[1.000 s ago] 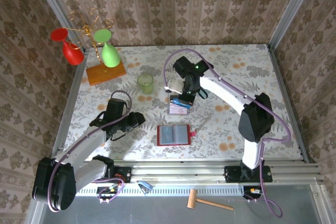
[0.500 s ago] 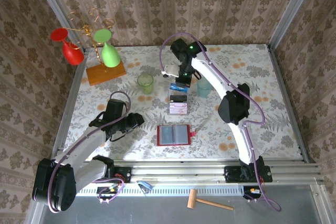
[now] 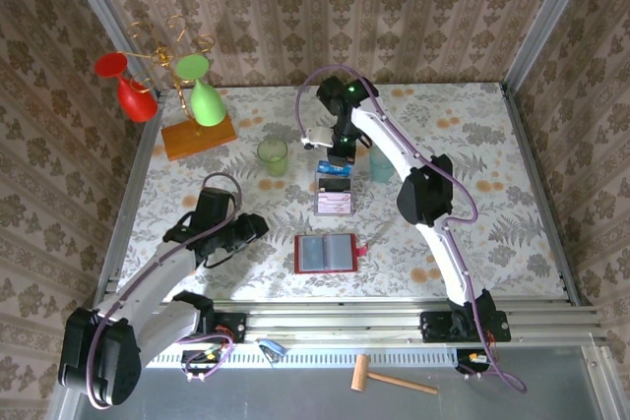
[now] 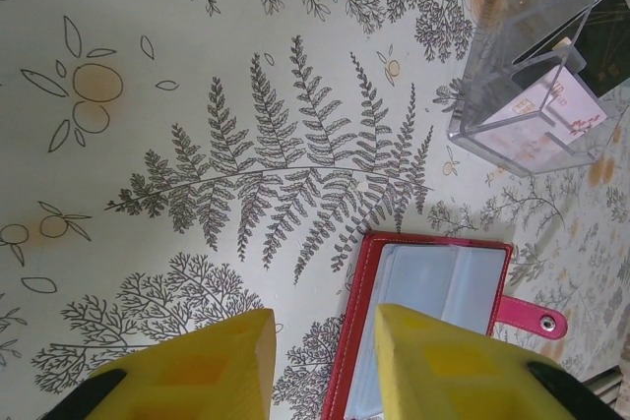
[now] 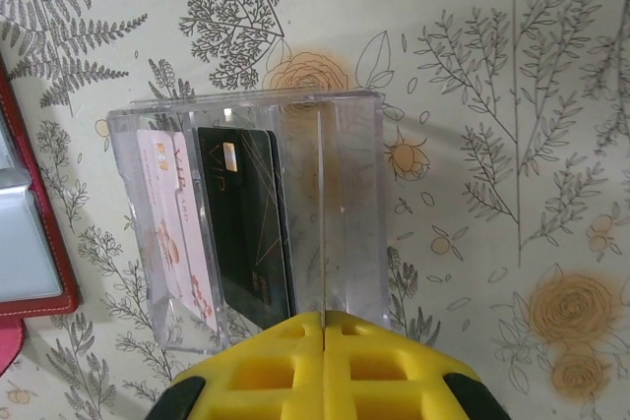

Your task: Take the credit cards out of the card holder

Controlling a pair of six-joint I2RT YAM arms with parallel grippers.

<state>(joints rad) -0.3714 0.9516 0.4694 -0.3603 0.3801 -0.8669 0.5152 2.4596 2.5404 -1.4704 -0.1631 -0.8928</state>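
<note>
The clear stand's far slot is empty and lies below, beyond the black card, so next my right gripper should lower the blue card into that slot and release it.
The red card holder [image 3: 325, 253] lies open on the table, its clear pockets [image 4: 433, 287] facing up and its red edge [image 5: 30, 304] showing at the left. Behind it stands a clear acrylic stand [image 3: 335, 199] [image 5: 345, 145] holding a pale pink credit card [image 5: 172, 233] and a black one [image 5: 246, 223]. My right gripper [image 3: 338, 159] [image 5: 323, 317] is right at the stand, over its back slot, shut on a thin blue card seen edge-on [image 5: 323, 204]. My left gripper [image 3: 254, 226] [image 4: 325, 327] is open and empty, low over the table beside the holder's left edge.
A green cup [image 3: 273, 156] and a teal cup [image 3: 382, 164] stand either side of the right gripper. An orange wooden base [image 3: 200, 137] with red and green glasses sits at the back left. Patterned walls close in three sides of the table.
The right gripper has moved over the clear stand to its far slot, still shut, with the blue card moving along. The left arm has hardly shifted.
</note>
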